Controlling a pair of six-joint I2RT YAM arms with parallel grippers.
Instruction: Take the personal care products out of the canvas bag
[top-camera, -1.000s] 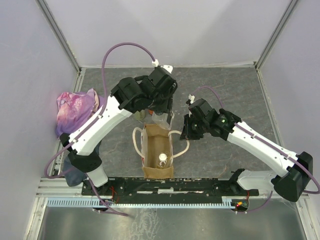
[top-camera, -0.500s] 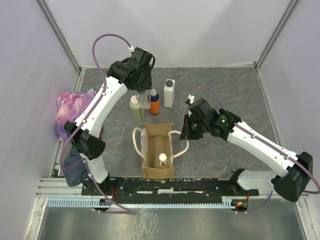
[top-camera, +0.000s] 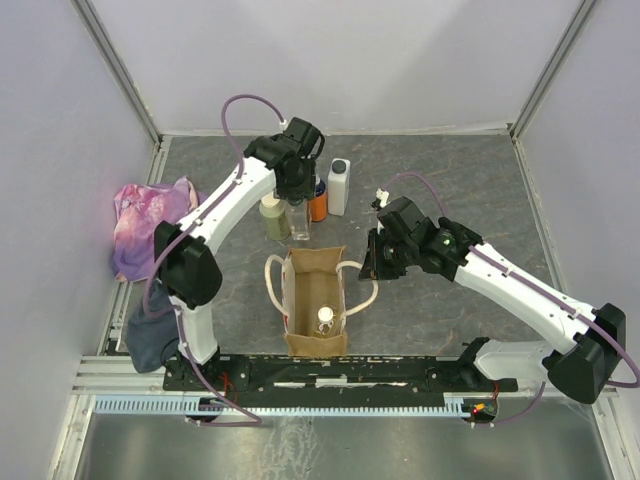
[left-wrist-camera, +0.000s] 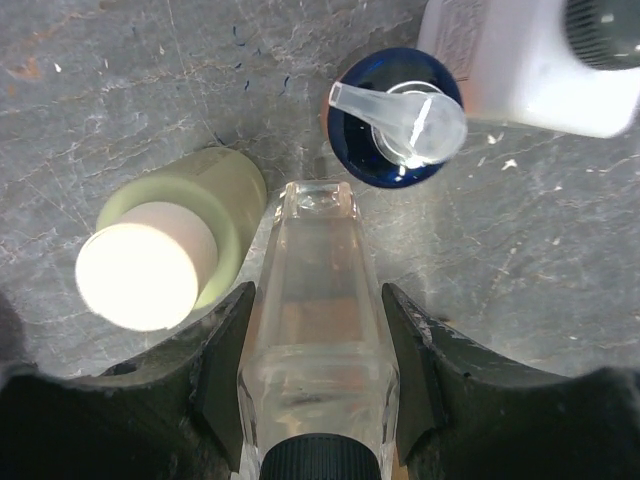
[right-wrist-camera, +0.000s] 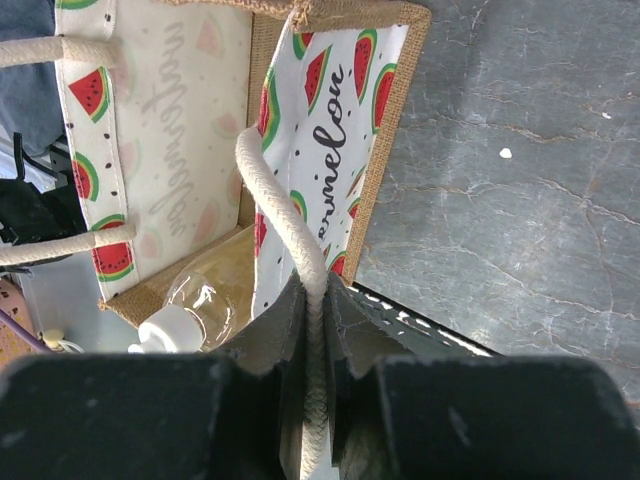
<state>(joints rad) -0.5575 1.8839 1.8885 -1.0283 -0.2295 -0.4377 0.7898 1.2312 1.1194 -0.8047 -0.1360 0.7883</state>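
Note:
The clear dark-capped bottle (left-wrist-camera: 318, 300) goes down next with my left gripper into the gap between the green and orange bottles, where bare tabletop shows, and I then release it.
The tan canvas bag (top-camera: 312, 262) stands open near the table's front. A clear amber bottle with a cream cap (top-camera: 326, 320) lies inside it and also shows in the right wrist view (right-wrist-camera: 195, 305). My right gripper (top-camera: 372, 262) is shut on the bag's cream right handle (right-wrist-camera: 290, 225). Behind the bag stand a pale green bottle with a cream cap (top-camera: 272, 215), an orange bottle with a dark blue top (top-camera: 318, 203) and a white bottle with a dark cap (top-camera: 339, 187). My left gripper (left-wrist-camera: 318, 375) is shut on a clear dark-capped bottle (left-wrist-camera: 318, 300), held upright between the green and orange bottles.
A pink-purple garment (top-camera: 150, 220) lies at the left edge, with a grey-blue cloth (top-camera: 148, 340) nearer the front. A black rail (top-camera: 400, 372) runs along the near edge. Walls close in the table on the left, back and right.
My left arm swung from above the bag's far end to the back row of bottles, then moved down with the clear bottle. The right arm and bag stayed still.

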